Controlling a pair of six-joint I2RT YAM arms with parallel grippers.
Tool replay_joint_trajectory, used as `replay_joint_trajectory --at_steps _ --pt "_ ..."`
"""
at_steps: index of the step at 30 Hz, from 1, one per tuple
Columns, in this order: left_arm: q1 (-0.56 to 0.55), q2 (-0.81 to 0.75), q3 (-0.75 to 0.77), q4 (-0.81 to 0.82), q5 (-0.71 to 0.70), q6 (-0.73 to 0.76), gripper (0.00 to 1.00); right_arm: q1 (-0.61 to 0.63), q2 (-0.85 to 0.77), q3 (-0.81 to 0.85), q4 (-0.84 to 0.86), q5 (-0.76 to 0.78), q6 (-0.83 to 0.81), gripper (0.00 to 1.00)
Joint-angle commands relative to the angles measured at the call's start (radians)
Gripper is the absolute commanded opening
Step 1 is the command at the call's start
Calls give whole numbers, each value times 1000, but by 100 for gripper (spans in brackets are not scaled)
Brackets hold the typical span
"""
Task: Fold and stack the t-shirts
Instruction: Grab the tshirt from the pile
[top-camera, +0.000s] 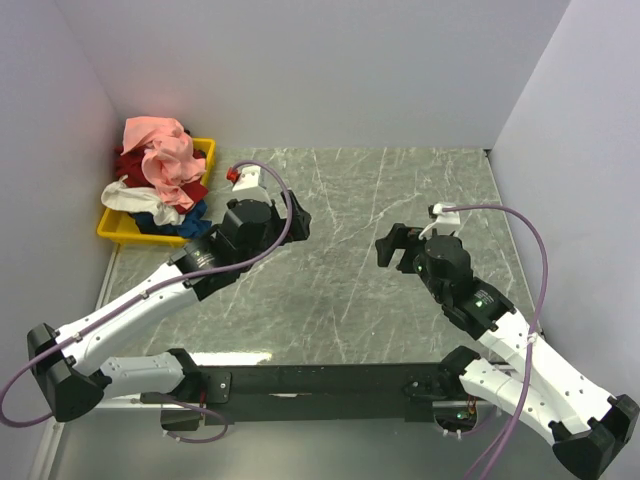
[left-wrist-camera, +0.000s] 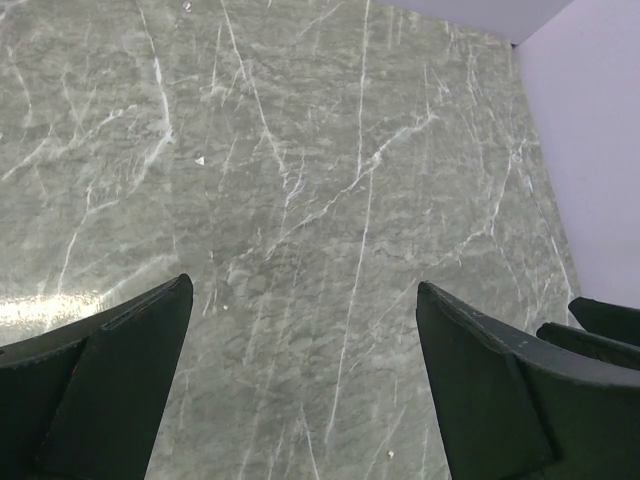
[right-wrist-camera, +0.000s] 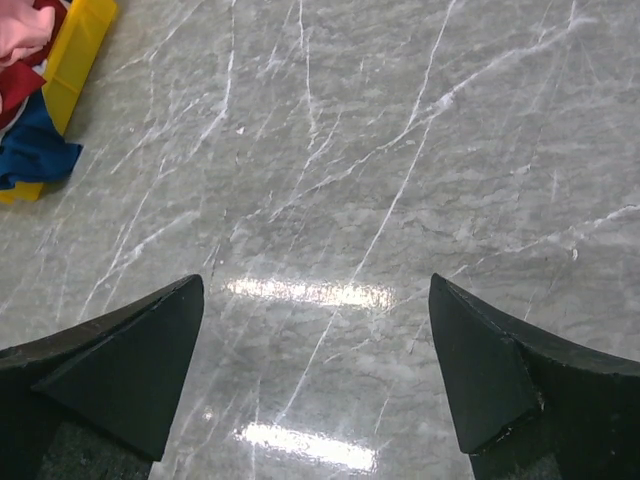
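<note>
My left gripper should next go outward and left in the top view, then down onto the salmon-pink t-shirt's bunched middle (top-camera: 168, 162), which is uppermost.
The t-shirts lie in a crumpled pile at the table's back left: a salmon-pink one (top-camera: 160, 150) on top, with dark red (top-camera: 133, 165), white (top-camera: 130, 197) and blue (top-camera: 165, 221) ones beneath. In the right wrist view the pink (right-wrist-camera: 25, 28), dark red (right-wrist-camera: 15, 92) and blue (right-wrist-camera: 30, 150) cloth show at the top left. My left gripper (top-camera: 298, 216) is open and empty over bare table (left-wrist-camera: 303, 283), to the right of the pile. My right gripper (top-camera: 394, 250) is open and empty over the table's middle right (right-wrist-camera: 315, 279).
The pile sits in a yellow plastic tray (top-camera: 112, 229), also seen in the right wrist view (right-wrist-camera: 85, 40). White walls (top-camera: 320, 70) close the left, back and right sides. A black mounting bar (top-camera: 320, 380) runs along the near edge.
</note>
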Motion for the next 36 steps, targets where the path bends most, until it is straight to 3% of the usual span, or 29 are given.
replay_joint_trajectory --at_steps 1,8,11,16,21,27,36 --pt "5 13 53 -5 -26 -28 99 2 -9 35 -5 -14 11 99" --pt "23 4 58 -9 -77 -41 99 2 8 40 -28 -77 -3 96" --pt "90 23 81 -39 -83 -47 99 2 12 41 -41 -101 1 96" --pt "326 90 159 -93 4 -27 98 2 8 26 -34 -159 4 92" --pt "518 179 254 -139 -95 31 97 1 -20 4 -25 -202 8 91" --pt "747 268 308 -121 -112 60 95 2 -43 -22 -10 -212 -2 91" --pt "913 541 525 -32 -128 186 90 2 -52 -37 2 -239 -3 91"
